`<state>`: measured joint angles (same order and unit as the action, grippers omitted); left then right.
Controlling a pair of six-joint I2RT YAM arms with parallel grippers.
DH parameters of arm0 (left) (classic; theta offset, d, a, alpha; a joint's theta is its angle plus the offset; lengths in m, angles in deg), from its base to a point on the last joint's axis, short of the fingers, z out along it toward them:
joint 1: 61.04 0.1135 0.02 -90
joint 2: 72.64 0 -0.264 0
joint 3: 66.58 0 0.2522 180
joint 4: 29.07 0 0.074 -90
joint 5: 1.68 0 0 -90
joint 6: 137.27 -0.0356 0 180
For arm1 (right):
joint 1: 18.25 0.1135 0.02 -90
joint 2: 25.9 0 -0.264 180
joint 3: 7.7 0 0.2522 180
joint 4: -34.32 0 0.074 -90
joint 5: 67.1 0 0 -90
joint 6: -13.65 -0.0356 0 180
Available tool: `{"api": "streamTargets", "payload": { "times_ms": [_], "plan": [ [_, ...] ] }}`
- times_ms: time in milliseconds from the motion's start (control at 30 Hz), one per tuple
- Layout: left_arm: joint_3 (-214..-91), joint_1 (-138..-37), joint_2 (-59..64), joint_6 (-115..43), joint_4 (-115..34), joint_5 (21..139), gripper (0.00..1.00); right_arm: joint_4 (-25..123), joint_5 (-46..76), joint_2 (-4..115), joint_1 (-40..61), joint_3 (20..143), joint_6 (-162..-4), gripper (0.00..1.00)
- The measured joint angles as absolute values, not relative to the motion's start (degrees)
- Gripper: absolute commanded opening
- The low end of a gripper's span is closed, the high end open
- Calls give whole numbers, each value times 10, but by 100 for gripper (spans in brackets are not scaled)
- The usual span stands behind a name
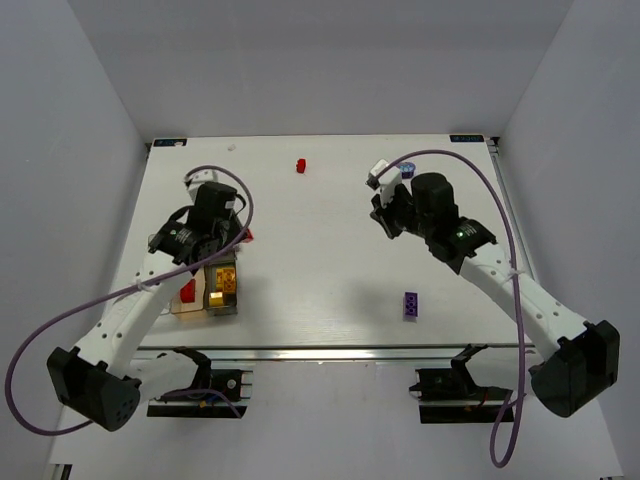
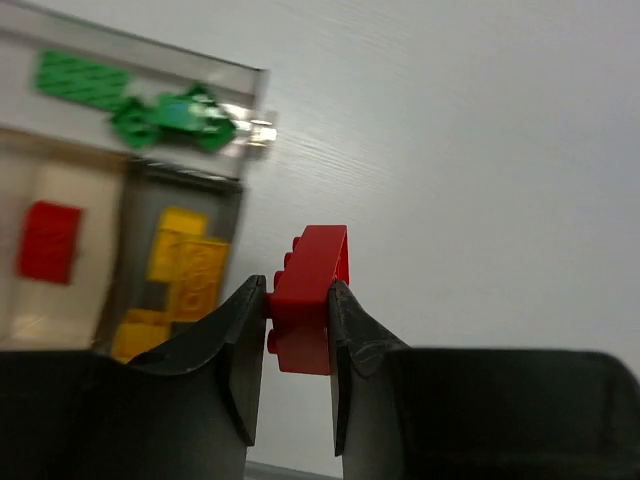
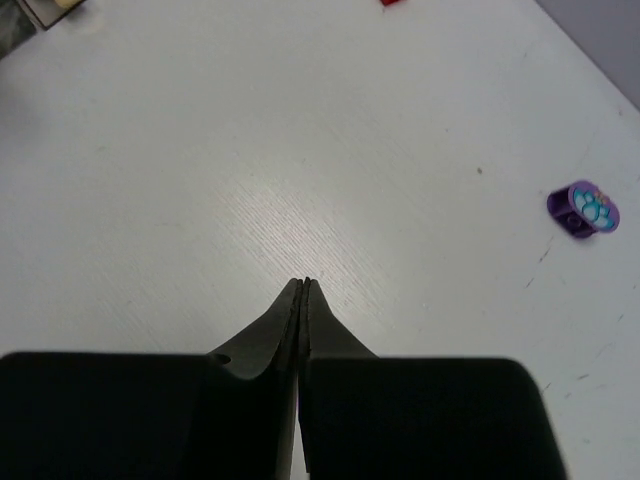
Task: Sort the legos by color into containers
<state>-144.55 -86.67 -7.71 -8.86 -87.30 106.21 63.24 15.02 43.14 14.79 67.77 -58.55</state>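
The red lego's compartment [image 1: 189,292] [image 2: 80,235] is to the left of my left gripper in the top view, so I need to move the gripper back over it and let go of the matching red lego.
My left gripper [image 2: 298,290] is shut on a red lego [image 2: 312,300] and holds it just right of the containers [image 2: 236,180]. In the top view that gripper [image 1: 240,240] hangs at the containers' [image 1: 192,308] far right corner. One compartment holds green legos [image 2: 150,105], one a red lego [image 2: 48,240], one yellow legos [image 2: 185,270]. My right gripper [image 3: 303,284] is shut on nothing above bare table, right of centre [image 1: 382,212]. Loose on the table lie a red lego [image 1: 300,165], a purple lego [image 1: 410,305] and a rounded purple piece [image 3: 583,208].
The white table [image 1: 320,250] is walled in by grey panels at the back and both sides. Purple cables loop from each arm. The rounded purple piece [image 1: 408,168] lies near the far right corner, close to my right arm's wrist.
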Motion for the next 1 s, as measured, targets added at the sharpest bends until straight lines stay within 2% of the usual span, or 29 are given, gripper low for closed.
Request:
{"api": "streamTargets", "payload": {
  "times_ms": [267, 467, 500, 567, 600, 700, 733, 800, 933, 967, 1000],
  "plan": [
    [-1443, -829, -71, -2, -1069, 1286, 0, 605, 148, 385, 98, 623, -627, 0],
    [-1424, -806, -6, -14, -1089, 1348, 0, 592, 137, 356, 86, 616, -632, 0],
    [-1421, -803, 8, -18, -1085, 1349, 3, 588, 135, 355, 84, 615, -633, 2],
    [-1414, -795, 32, -23, -1077, 1350, 18, 586, 134, 354, 80, 614, -637, 12],
    [-1410, -791, 42, -25, -1070, 1350, 39, 585, 133, 354, 77, 614, -639, 15],
    [-1399, -782, 60, -31, -1056, 1349, 73, 584, 133, 354, 66, 613, -642, 28],
    [-1397, -780, 62, -31, -1054, 1348, 87, 584, 132, 354, 63, 613, -642, 31],
    [-1395, -776, 63, -35, -1049, 1346, 94, 583, 129, 355, 57, 613, -642, 41],
    [-1394, -772, 53, -37, -1038, 1342, 95, 581, 121, 366, 45, 613, -640, 46],
    [-1395, -772, 46, -39, -1037, 1339, 92, 582, 120, 370, 42, 613, -640, 46],
    [-1395, -773, 36, -40, -1036, 1336, 85, 581, 120, 374, 38, 613, -641, 44]
  ]
}}
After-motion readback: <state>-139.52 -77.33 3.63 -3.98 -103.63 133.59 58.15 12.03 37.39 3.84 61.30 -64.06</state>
